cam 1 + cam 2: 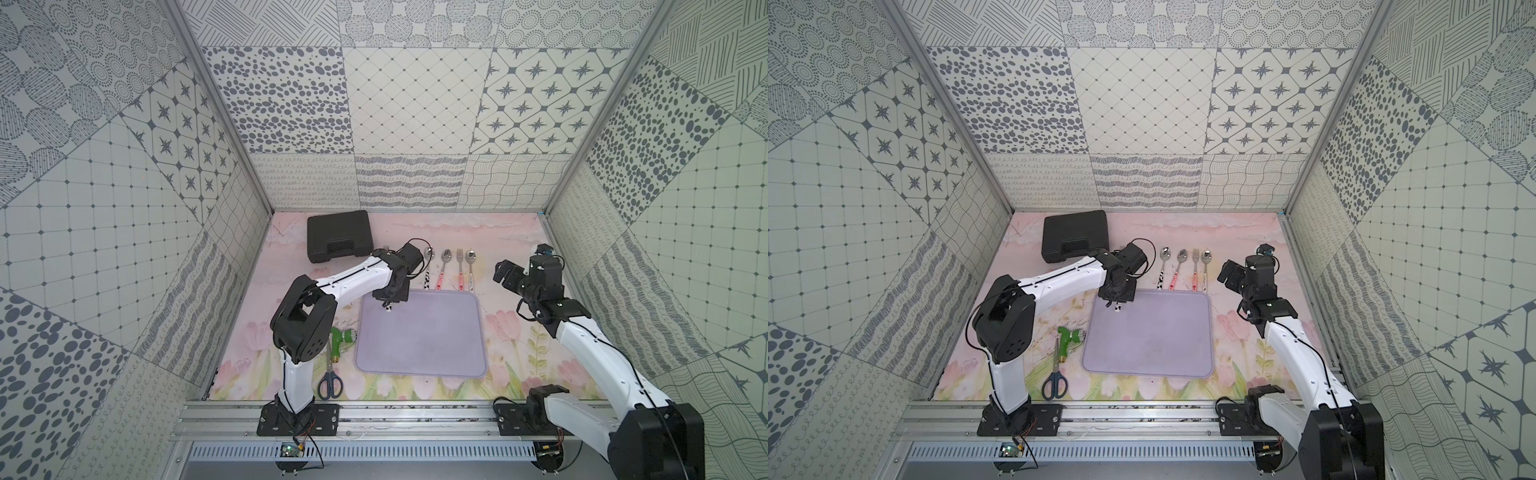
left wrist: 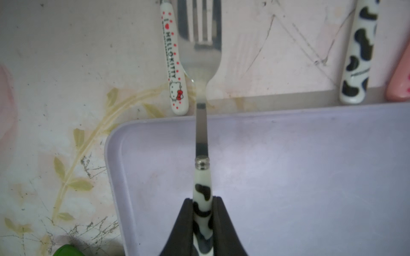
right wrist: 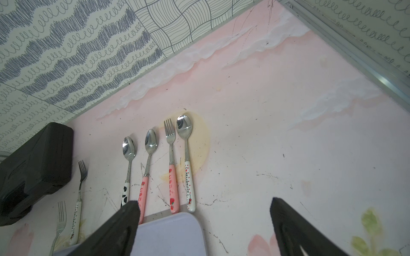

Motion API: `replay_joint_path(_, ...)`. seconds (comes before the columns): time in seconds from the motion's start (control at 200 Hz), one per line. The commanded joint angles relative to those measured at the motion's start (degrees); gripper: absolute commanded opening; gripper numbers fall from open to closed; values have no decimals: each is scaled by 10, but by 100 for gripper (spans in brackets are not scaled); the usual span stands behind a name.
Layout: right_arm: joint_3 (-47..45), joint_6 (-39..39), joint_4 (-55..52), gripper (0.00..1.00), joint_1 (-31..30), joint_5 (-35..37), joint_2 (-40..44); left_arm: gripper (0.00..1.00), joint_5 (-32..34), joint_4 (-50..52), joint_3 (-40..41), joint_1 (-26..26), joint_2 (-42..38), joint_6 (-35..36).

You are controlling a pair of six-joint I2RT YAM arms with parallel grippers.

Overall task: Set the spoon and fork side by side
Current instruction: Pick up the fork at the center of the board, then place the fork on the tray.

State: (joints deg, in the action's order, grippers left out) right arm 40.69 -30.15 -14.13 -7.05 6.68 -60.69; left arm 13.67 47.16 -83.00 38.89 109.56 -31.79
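I'll move my left gripper back and down to release the fork on the tray [image 2: 147, 239] beside the nozzle, as that empty spot is below it, toward my base.
My left gripper [image 2: 202, 206] is shut on the cow-patterned handle of a fork [image 2: 200, 66], held above the far left corner of the lilac tray [image 1: 419, 357]; in a top view the gripper [image 1: 388, 302] is there too. The matching cow-handled spoon [image 1: 428, 266] lies on the mat just past the tray, first in a row of cutlery, also in the right wrist view [image 3: 128, 159]. A Hello Kitty fork [image 3: 78, 195] lies left of that spoon, under the held fork. My right gripper [image 3: 205, 204] hangs open and empty right of the row [image 1: 505, 274].
Beside the cow spoon lie a pink-handled spoon [image 1: 444, 268], a pink-handled fork [image 1: 460, 268] and a Hello Kitty spoon [image 1: 470, 268]. A black case [image 1: 338, 241] sits at the back left. A green nozzle [image 1: 343, 338] and scissors [image 1: 330, 382] lie left of the tray.
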Motion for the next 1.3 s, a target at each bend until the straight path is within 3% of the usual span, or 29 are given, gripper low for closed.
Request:
replay_joint_path(0.0,-6,-5,25,97,1,4,1,0,15,-34,73,14,-48,-29)
replay_joint_path(0.505,-11,-10,33,97,1,-6,3,0,27,-55,250,58,-156,-87)
replay_joint_path(0.91,-12,-19,37,97,1,-19,6,0,44,-56,335,114,-205,-169)
replay_joint_path(1.296,-12,-22,38,97,1,-24,8,0,45,-51,354,141,-205,-197)
